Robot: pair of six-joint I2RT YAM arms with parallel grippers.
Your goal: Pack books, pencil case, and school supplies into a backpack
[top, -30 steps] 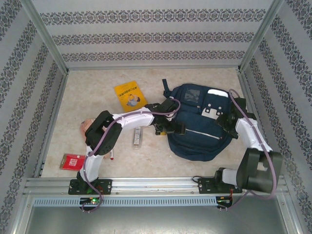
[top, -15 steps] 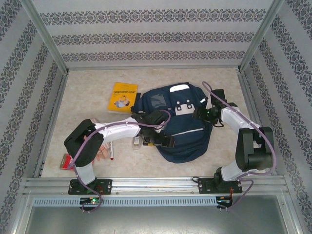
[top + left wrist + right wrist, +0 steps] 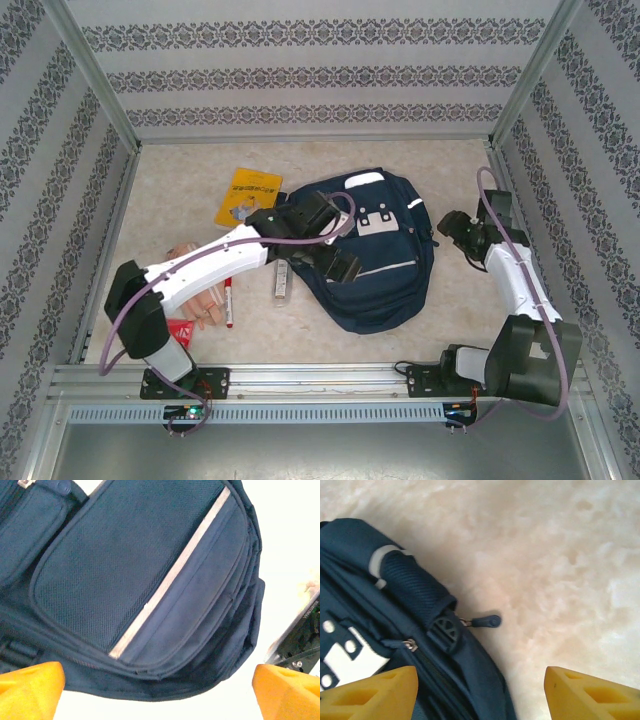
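My left gripper should move across toward my right gripper and down onto the front pocket's piped rim (image 3: 388,288) (image 3: 231,593), since it curves uncovered along the reflective stripe's near side.
The navy backpack (image 3: 385,275) lies flat in the middle of the table. My left gripper (image 3: 336,263) hovers over its front pocket, jaws wide open and empty; in the left wrist view the pocket's reflective stripe (image 3: 170,580) runs diagonally above the left gripper (image 3: 159,692). My right gripper (image 3: 453,226) stands open just right of the bag; in the right wrist view the right gripper (image 3: 480,692) straddles the backpack's edge (image 3: 470,680) below a zipper pull (image 3: 485,621). The yellow book (image 3: 245,196) lies left of the bag. The clear case (image 3: 283,282), red-capped marker (image 3: 228,300), peach striped cloth pouch (image 3: 205,308) and red packet (image 3: 180,327) lie near the left arm.
Metal frame rails (image 3: 300,380) run along the near edge, and patterned walls (image 3: 320,80) close in the back and both sides. Bare table (image 3: 470,320) shows right of the backpack.
The backpack has slid left from where it lay a second ago. My right gripper has pulled away from the bag's right side. The left arm's elbow swung left and lower.
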